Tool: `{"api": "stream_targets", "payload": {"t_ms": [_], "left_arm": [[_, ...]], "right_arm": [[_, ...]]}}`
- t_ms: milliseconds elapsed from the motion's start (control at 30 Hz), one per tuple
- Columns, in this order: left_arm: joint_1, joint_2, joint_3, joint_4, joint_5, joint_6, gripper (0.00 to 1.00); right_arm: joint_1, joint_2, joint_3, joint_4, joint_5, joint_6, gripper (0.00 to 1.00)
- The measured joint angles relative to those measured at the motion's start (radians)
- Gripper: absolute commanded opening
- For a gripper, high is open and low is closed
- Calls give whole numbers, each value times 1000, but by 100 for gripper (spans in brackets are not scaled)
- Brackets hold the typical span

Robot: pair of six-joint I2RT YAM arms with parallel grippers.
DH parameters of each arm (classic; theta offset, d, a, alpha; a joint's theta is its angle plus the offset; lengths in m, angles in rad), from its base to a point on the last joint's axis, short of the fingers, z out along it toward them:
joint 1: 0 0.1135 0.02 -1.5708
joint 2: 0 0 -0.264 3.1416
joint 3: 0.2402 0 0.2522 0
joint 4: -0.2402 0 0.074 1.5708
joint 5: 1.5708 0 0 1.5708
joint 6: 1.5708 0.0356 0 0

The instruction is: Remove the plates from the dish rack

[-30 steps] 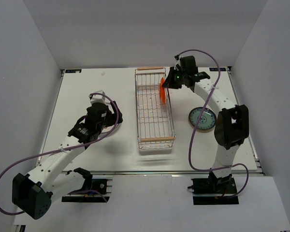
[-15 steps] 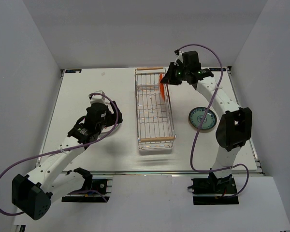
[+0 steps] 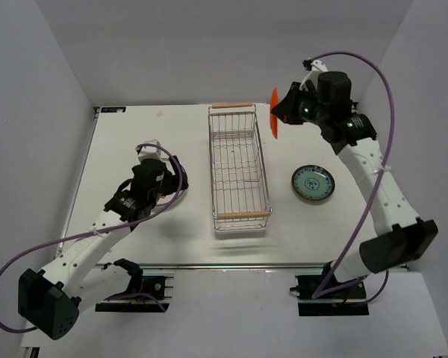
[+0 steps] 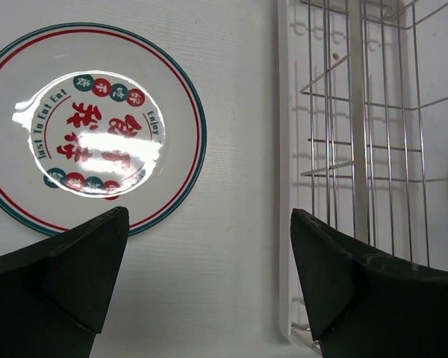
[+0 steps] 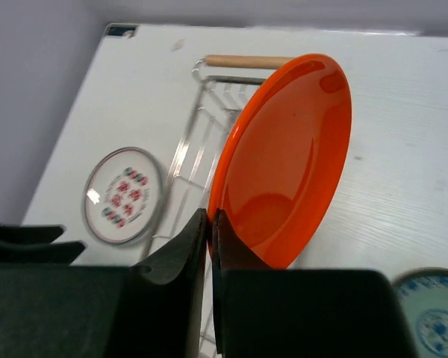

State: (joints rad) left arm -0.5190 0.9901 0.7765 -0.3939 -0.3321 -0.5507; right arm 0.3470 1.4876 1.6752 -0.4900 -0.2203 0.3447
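Note:
My right gripper will first go back and down, tilting downward, to let go of the orange-red plate onto the teal patterned plate (image 3: 313, 183) lying flat beside the rack (image 3: 239, 168).
My right gripper (image 5: 210, 216) is shut on the rim of an orange-red plate (image 5: 291, 156). It holds the plate on edge in the air, just right of the dish rack's far end (image 3: 274, 113). The dish rack (image 3: 239, 168) is a long wire basket with wooden handles, and it shows only bare wire in the top view. My left gripper (image 4: 209, 216) hangs open over bare table, with a white plate with red marks (image 4: 89, 127) on its left and the rack's side (image 4: 373, 149) on its right. Nothing is between its fingers.
A teal patterned plate (image 3: 312, 183) lies flat on the table right of the rack. The white plate with red marks is hidden under the left arm in the top view. Grey walls close in the table on three sides.
The right arm has lifted the orange-red plate up out of the rack's far end and swung it up and to the right. The left arm has stayed still.

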Motion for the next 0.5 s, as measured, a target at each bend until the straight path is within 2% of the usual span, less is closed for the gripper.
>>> {"api": "stream_targets", "payload": {"t_ms": [200, 333, 500], "left_arm": [[0, -8, 0, -3, -26, -4, 98], [0, -7, 0, -11, -32, -8, 98], [0, -5, 0, -17, -38, -8, 98]], "right_arm": [[-23, -120, -176, -72, 322, -11, 0], [-39, -77, -269, -137, 489, 4, 0], [-57, 34, -331, -193, 574, 28, 0]]}}
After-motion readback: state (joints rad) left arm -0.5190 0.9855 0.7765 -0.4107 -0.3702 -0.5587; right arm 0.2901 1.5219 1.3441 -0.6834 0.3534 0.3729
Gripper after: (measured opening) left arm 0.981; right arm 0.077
